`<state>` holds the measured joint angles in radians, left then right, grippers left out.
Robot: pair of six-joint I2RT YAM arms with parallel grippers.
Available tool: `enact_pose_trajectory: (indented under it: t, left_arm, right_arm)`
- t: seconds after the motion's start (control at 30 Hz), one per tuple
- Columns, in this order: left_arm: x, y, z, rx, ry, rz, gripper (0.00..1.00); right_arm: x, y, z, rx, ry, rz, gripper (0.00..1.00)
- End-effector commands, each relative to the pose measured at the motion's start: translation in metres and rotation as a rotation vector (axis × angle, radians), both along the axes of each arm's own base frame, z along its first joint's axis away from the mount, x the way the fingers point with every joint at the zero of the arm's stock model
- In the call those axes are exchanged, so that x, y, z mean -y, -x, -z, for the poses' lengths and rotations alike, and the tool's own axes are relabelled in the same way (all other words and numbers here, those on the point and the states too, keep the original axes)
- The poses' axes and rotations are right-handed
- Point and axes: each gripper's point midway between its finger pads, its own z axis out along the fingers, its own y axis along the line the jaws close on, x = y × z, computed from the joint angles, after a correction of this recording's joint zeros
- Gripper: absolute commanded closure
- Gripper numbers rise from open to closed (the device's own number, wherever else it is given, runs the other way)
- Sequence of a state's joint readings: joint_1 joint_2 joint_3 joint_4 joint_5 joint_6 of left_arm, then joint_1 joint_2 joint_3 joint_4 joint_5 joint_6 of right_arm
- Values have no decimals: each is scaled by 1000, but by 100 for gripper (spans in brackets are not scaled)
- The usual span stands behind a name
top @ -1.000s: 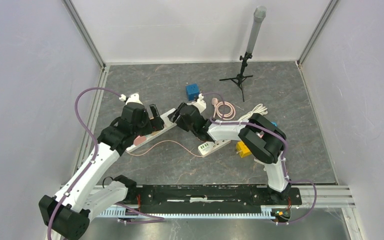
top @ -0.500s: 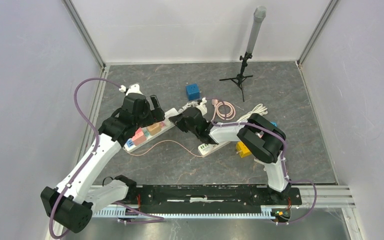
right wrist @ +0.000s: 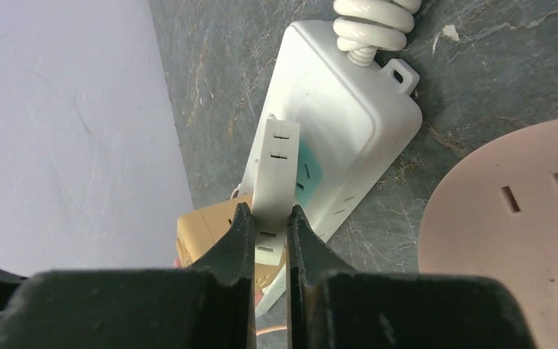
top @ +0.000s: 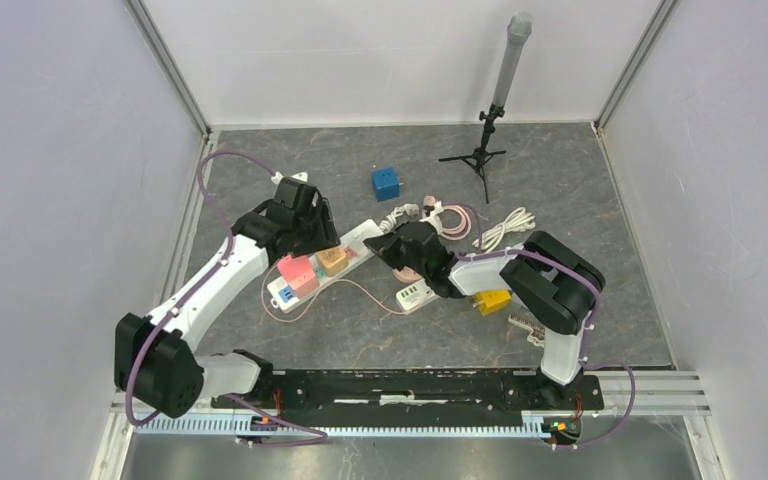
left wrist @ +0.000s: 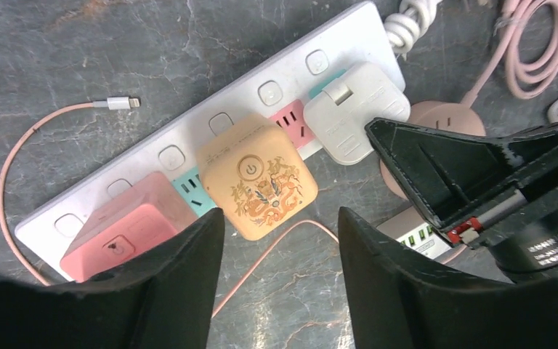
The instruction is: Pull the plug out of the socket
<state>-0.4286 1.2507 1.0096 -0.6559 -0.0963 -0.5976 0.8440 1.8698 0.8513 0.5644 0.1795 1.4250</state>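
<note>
The white plug (right wrist: 276,171) comes off next as my right gripper rises, then goes outward for release on the bare table beyond the power strip (right wrist: 216,123), which is outward of my gripper.
The socket is a white power strip (top: 363,236) (left wrist: 189,138) lying slantwise on the grey table. Three plugs sit in it: a pink one (left wrist: 127,229), an orange one with a dragon print (left wrist: 258,185) and a white plug (left wrist: 352,113) near the cable end. My right gripper (right wrist: 267,211) (top: 388,246) is shut on the white plug (right wrist: 276,171), which stands over a teal outlet. My left gripper (left wrist: 280,218) (top: 317,232) hovers open above the orange plug's near edge, with part of the plug, some table and a thin pink cable (left wrist: 276,269) showing between its fingers.
A round pink socket (right wrist: 523,240) lies right beside the strip's end. Nearby are a small white USB strip (top: 415,294), a yellow plug (top: 490,300), a blue cube (top: 385,183), coiled pink (top: 450,220) and white (top: 505,228) cables, and a tripod (top: 480,152) at the back.
My right gripper has closed on the white plug. The left arm has swung right and back, its jaws narrowing. The strip has slid right, and the pink and orange plugs with it.
</note>
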Motion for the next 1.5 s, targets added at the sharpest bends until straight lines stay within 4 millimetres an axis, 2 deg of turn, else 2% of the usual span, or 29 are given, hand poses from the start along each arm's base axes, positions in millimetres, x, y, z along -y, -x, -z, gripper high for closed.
enact_pose_trajectory:
  t: [0.0,0.2,0.37,0.5,0.67,0.83,0.87,1.0,1.1,1.13,1.23,1.47]
  left_arm:
    - [17,-15,-11,32,48,57,39]
    - [16,-14,14,-39,15,63,52]
    - [14,-2,33,-105,-82,60,52]
    - [0,8,53,-155,-178,39,52]
    - [-9,17,69,-194,-215,28,53]
    - [-13,22,80,-222,-239,23,54]
    - [-13,23,82,-228,-237,24,54]
    - [-12,24,86,-238,-236,27,55]
    - [-12,24,87,-237,-237,28,55]
    - [-13,24,87,-239,-238,27,55]
    - [-15,26,90,-246,-247,30,56]
    - [-16,30,97,-261,-256,32,56]
  right_arm:
    - [-2,8,-12,81,22,-74,100]
    - [-1,11,-7,91,44,-99,100]
    - [-5,10,-11,123,50,-128,100]
    - [-11,7,-37,239,-22,-171,100]
    - [-19,8,-73,361,-179,-235,100]
    - [-24,13,-84,381,-263,-269,100]
    - [-25,12,-83,375,-265,-266,100]
    - [-17,5,-45,226,-146,-203,100]
    - [-11,7,-30,112,-156,-151,100]
    - [-11,8,-31,93,-186,-142,100]
    - [-15,9,-45,59,-309,-125,100]
    - [-19,9,-90,110,-512,-133,100]
